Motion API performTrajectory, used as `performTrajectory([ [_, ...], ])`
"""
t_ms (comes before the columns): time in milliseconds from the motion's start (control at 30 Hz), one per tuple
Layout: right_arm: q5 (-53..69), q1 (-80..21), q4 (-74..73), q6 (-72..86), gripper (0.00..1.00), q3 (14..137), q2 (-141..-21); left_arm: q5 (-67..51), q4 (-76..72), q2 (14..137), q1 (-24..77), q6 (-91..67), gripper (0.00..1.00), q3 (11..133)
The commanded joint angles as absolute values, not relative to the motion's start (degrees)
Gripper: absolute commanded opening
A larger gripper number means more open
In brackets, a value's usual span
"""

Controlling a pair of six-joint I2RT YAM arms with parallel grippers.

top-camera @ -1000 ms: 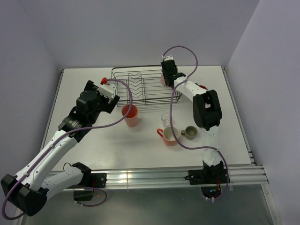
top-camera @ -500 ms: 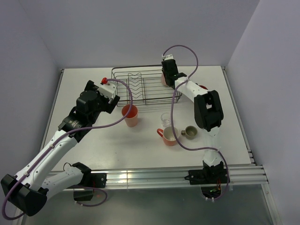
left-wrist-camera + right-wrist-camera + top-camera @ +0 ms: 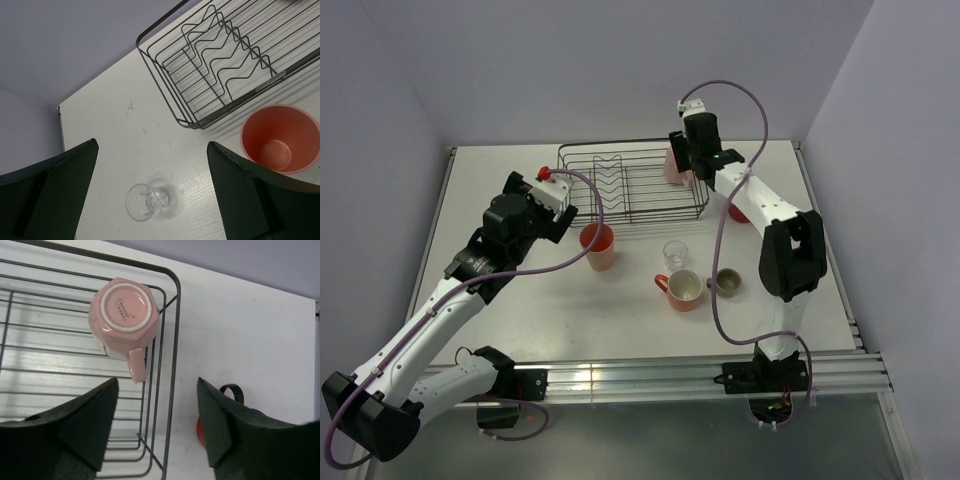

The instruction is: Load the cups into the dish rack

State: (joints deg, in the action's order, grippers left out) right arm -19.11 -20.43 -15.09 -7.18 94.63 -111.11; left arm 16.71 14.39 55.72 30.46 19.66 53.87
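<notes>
My right gripper moves off the rack's rim next, then down onto the red mug's side farthest from the rack.
The black wire dish rack stands at the table's far middle. A pale pink mug sits upside down in its far right corner, handle toward the rim. My right gripper is open and empty above the rack's right rim. The red mug stands right of the rack, mostly hidden by the right arm. My left gripper is open above a clear glass left of the rack. The salmon tumbler stands in front of the rack.
An orange mug with a cream inside, a small grey-olive mug and a second clear glass stand close together at the table's middle right. A metal rail runs along the near edge. Walls close the back and sides.
My right gripper has pulled up and to the right, off the pink mug, which now stands uncovered in the rack. The left arm has barely moved.
</notes>
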Motion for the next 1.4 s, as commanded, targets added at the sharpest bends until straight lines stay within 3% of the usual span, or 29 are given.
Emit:
performTrajectory([
  [0, -13.81, -18.11, -18.27, -6.77, 0.74, 93.08, -102.49, 14.86, 12.48, 54.32, 30.32, 18.02, 0.99, 55.11],
  [267, -0.36, -6.78, -28.02, -7.56, 0.88, 89.83, -94.22, 8.36, 16.52, 54.49, 30.32, 14.51, 0.99, 57.56],
  [433, 4.04, -1.94, -36.10, -9.49, 0.89, 92.10, -96.05, 3.53, 20.73, 56.95, 29.97, 11.87, 0.99, 60.89],
  [800, 4.75, 6.67, -46.23, -13.97, 0.83, 97.38, -106.34, -15.36, 37.70, 64.24, 27.77, 12.39, 0.99, 69.78],
  [1200, 3.43, 7.65, -44.38, -10.46, 0.73, 104.06, -117.85, -15.47, 39.02, 68.29, 27.42, 10.02, 0.93, 71.46],
  [1367, 3.87, 7.65, -44.47, -8.97, 0.63, 106.61, -121.46, -14.42, 38.94, 68.55, 27.25, 9.76, 0.93, 71.46],
])
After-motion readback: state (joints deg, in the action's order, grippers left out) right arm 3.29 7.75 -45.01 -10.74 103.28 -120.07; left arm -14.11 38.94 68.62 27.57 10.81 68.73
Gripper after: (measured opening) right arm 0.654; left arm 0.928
